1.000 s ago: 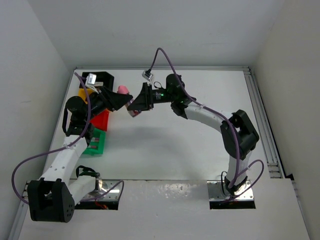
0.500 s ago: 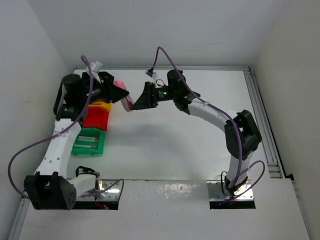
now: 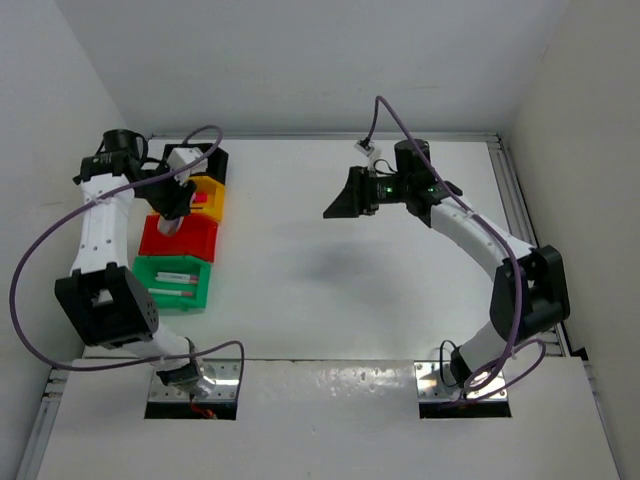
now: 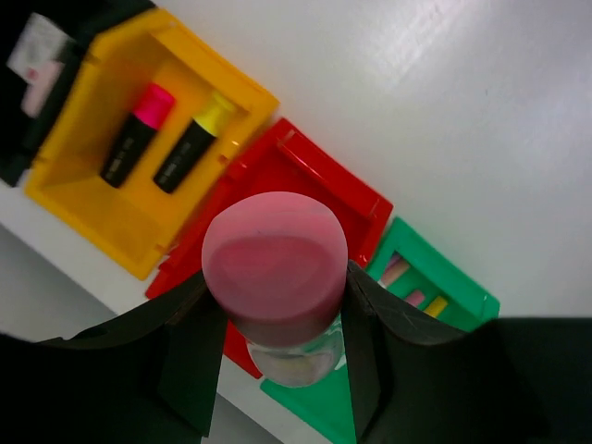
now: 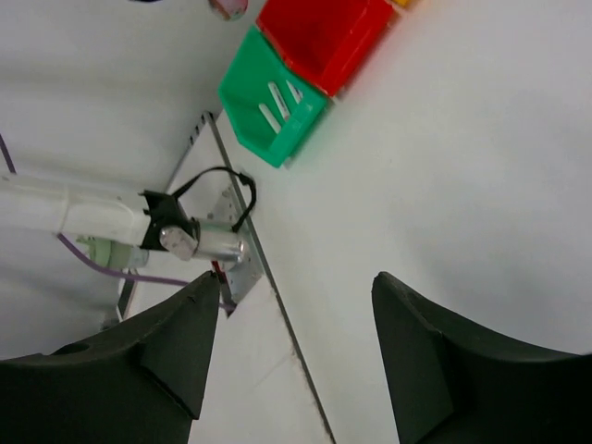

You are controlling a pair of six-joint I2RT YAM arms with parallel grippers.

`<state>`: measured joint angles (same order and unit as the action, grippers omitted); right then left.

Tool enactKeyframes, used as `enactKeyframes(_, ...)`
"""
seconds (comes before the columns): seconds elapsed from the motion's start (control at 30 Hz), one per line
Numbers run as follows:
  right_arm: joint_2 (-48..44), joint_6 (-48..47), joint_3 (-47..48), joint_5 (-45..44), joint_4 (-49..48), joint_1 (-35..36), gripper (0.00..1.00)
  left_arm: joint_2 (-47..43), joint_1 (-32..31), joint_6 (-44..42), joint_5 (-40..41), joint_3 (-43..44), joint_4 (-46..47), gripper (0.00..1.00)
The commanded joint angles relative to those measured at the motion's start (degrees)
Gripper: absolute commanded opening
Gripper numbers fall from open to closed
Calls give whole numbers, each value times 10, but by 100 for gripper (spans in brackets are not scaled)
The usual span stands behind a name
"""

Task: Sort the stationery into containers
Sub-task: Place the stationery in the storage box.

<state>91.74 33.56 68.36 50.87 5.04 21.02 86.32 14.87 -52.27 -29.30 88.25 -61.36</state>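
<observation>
The open part of the red bin's bottom is below my left gripper, so it should next lower and release the pink-topped clear tube (image 4: 275,264) there.
My left gripper (image 3: 169,214) is shut on a clear bottle with a round pink cap, and holds it above the red bin (image 3: 180,240). In the left wrist view the bottle hangs over the near edge of the red bin (image 4: 314,180). The yellow bin (image 4: 92,213) holds two black markers (image 4: 162,139), one pink-capped and one yellow-capped. The green bin (image 4: 444,277) holds thin pens with pink and yellow ends. The black bin (image 3: 207,160) holds a pale item (image 4: 37,55). My right gripper (image 3: 332,207) is open and empty above the table's middle.
The four bins stand in a row along the table's left edge: black farthest, then the yellow bin (image 3: 208,195), red, and the green bin (image 3: 176,283) nearest. Purple cables loop off both arms. The right wrist view shows the green bin (image 5: 273,102) and the left arm's base (image 5: 185,240).
The two grippers were together near the table's middle. My left gripper has swung left with the pink-capped bottle to above the red bin. My right gripper has drawn back right, open.
</observation>
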Motion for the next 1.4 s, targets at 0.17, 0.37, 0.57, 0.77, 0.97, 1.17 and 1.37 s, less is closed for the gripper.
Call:
enactKeyframes(0.17, -22, -71, 8, -17, 52, 3, 64, 65, 2, -124, 27, -11, 8, 2)
enactKeyframes(0.37, -17, -69, 6, -17, 52, 3, 63, 106, -17, -138, 93, -4, 34, 2)
enactKeyframes(0.57, -10, -66, 4, -15, 48, 3, 63, 157, -27, -148, 153, 19, 12, 2)
enactKeyframes(0.77, -10, -61, -1, -14, 43, 3, 62, 188, -34, -141, 186, 21, 9, 2)
enactKeyframes(0.97, -8, -54, -1, -10, 38, 0, 62, 201, -44, -141, 209, 19, 9, 3)
enactKeyframes(1.17, -8, -53, -5, -7, 36, -2, 62, 215, -55, -138, 231, 23, 2, 11)
enactKeyframes(1.37, -9, -49, -8, -2, 34, -5, 63, 230, -58, -127, 234, 41, -5, 40)
